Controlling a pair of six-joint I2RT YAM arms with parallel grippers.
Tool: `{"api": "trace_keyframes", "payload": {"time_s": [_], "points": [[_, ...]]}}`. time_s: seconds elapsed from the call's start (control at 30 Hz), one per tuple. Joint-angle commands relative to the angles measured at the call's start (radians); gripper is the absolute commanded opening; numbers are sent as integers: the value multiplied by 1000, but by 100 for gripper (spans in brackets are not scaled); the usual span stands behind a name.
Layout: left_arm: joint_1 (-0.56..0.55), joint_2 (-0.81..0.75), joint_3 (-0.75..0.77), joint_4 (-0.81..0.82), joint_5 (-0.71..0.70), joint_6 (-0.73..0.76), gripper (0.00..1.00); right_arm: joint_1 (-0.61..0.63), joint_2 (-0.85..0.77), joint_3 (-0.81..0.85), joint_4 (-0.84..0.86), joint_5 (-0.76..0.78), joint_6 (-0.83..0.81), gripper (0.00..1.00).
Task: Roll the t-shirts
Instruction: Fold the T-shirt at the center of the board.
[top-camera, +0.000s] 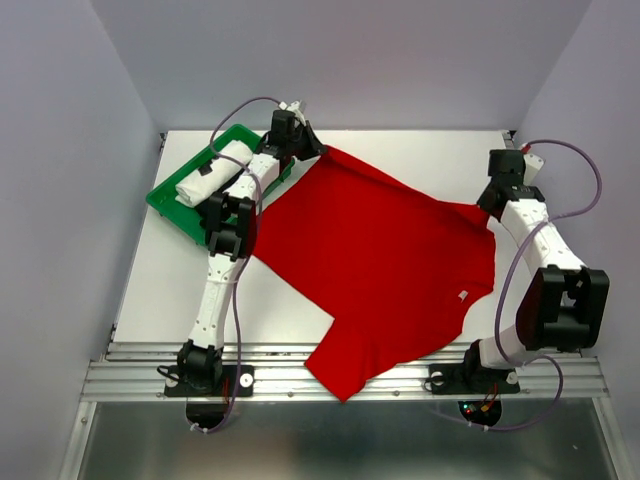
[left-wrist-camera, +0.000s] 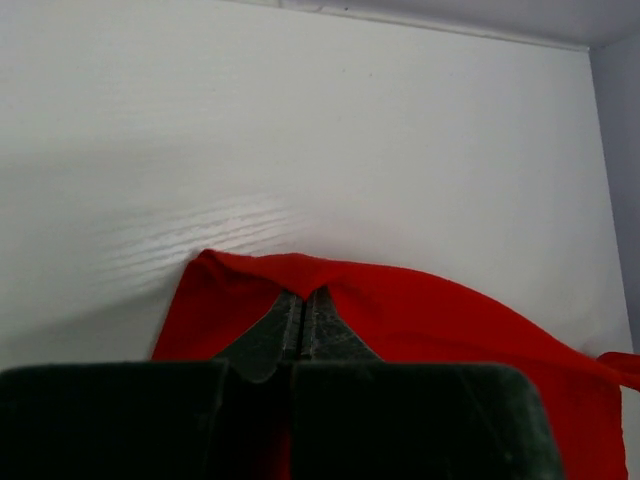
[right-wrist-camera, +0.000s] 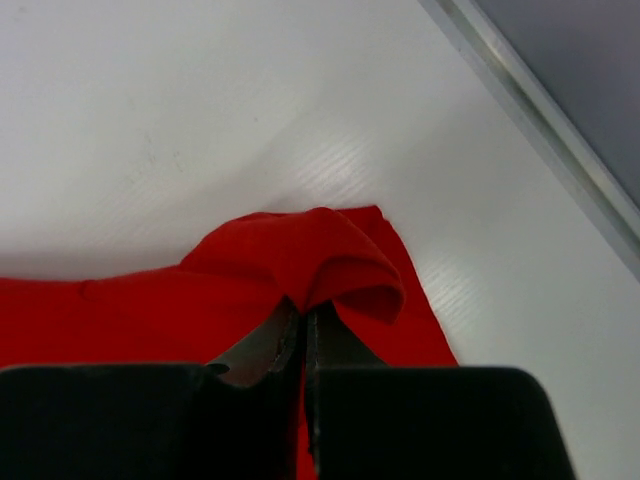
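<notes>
The red cloth (top-camera: 304, 190) beside the tray lies flat and unrolled behind its pinched corner, so next the left gripper will pull that corner back over the cloth and let go.
A plain red t-shirt (top-camera: 375, 265) lies spread across the white table, its near part hanging over the front rail. My left gripper (top-camera: 318, 150) is shut on the t-shirt's far left corner, with the cloth pinched between the closed jaws in the left wrist view (left-wrist-camera: 303, 296). My right gripper (top-camera: 487, 208) is shut on the t-shirt's right corner. In the right wrist view (right-wrist-camera: 305, 310) a fold of red cloth (right-wrist-camera: 330, 260) bunches over the closed fingertips.
A green plastic tray (top-camera: 168, 200) at the far left holds a rolled white cloth (top-camera: 212, 172), partly under the left arm. Grey walls stand on three sides. The metal rail (top-camera: 130, 375) runs along the table's front edge.
</notes>
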Motion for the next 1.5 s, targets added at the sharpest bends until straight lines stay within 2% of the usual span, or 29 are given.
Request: {"api": "trace_keyframes", "payload": {"time_s": [0.0,0.17,0.47,0.7,1.07,1.47], "points": [[19,-146,-6,-79,35,79,0,-7,-84,-53,-103,-63,71,1],[29,-181,-15,-193,25,125,0,-7,-160,-121,-153,-137,131,1],[36,-227,-53,-274,11,162,0,-7,-282,-211,-222,-207,145,1],[47,-243,-46,-345,-15,188,0,37,-359,-259,-290,-240,195,1],[62,-252,-75,-385,-34,216,0,113,-417,-300,-359,-246,292,1],[67,-253,-76,-434,-46,246,0,198,-399,-303,-377,-230,327,1]]}}
